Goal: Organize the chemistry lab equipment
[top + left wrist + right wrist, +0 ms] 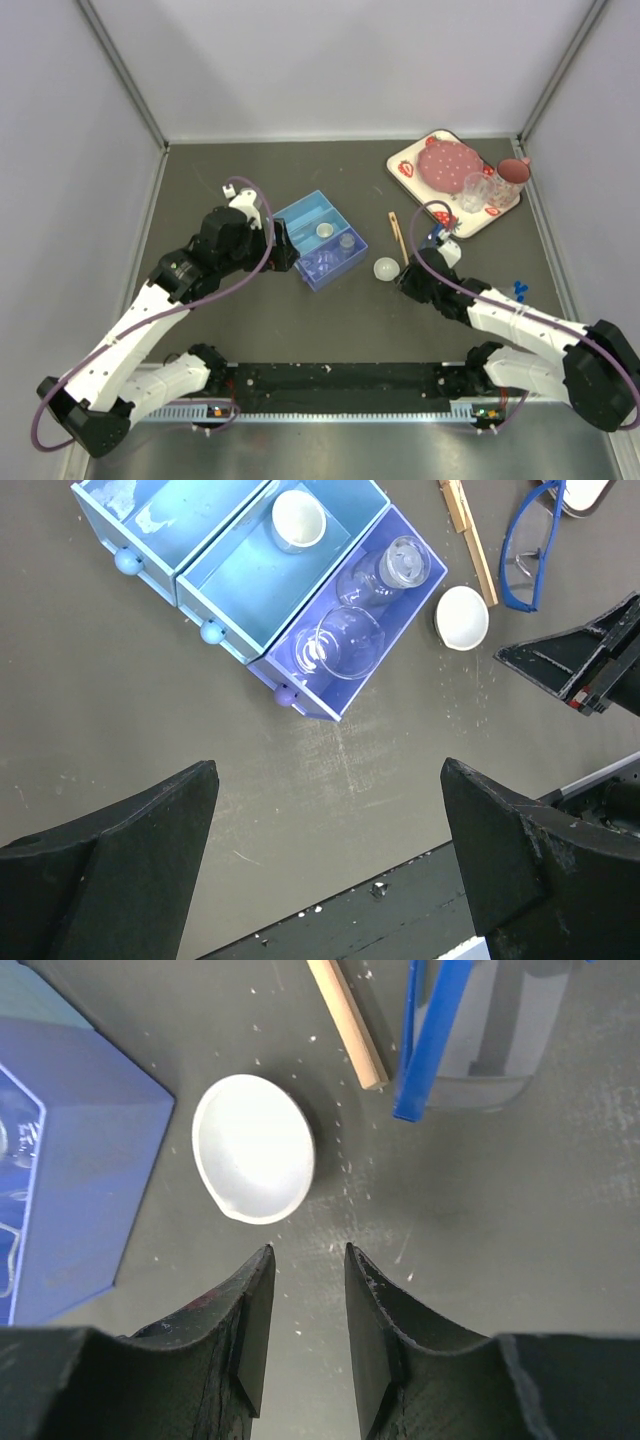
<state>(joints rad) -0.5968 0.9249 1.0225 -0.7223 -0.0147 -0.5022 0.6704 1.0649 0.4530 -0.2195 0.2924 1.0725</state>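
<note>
My right gripper moves down toward the dish next, its fingers on either side of the dish's rim facing away from the purple drawer point(397, 271) point(307, 1166).
A small white round dish point(386, 268) lies on the dark table just right of the blue and purple drawer boxes point(320, 240). In the right wrist view the dish point(255, 1148) lies just beyond my right gripper point(308, 1250), whose fingers stand a narrow gap apart with nothing between them. The purple drawer point(400, 605) holds clear glass flasks point(350, 640); the middle blue drawer holds another white dish point(298, 518). Thin wooden tongs point(397, 235) and blue-framed goggles point(437, 225) lie beyond the dish. My left gripper point(330, 780) is wide open and empty over bare table, near the drawers' front.
A white strawberry-print tray point(405, 165) with a pink plate and glasses stands at the back right. Small blue pieces point(519, 290) lie by the right arm. My right gripper point(403, 280) shows in the left wrist view point(580, 665). A black rail point(340, 380) runs along the near edge.
</note>
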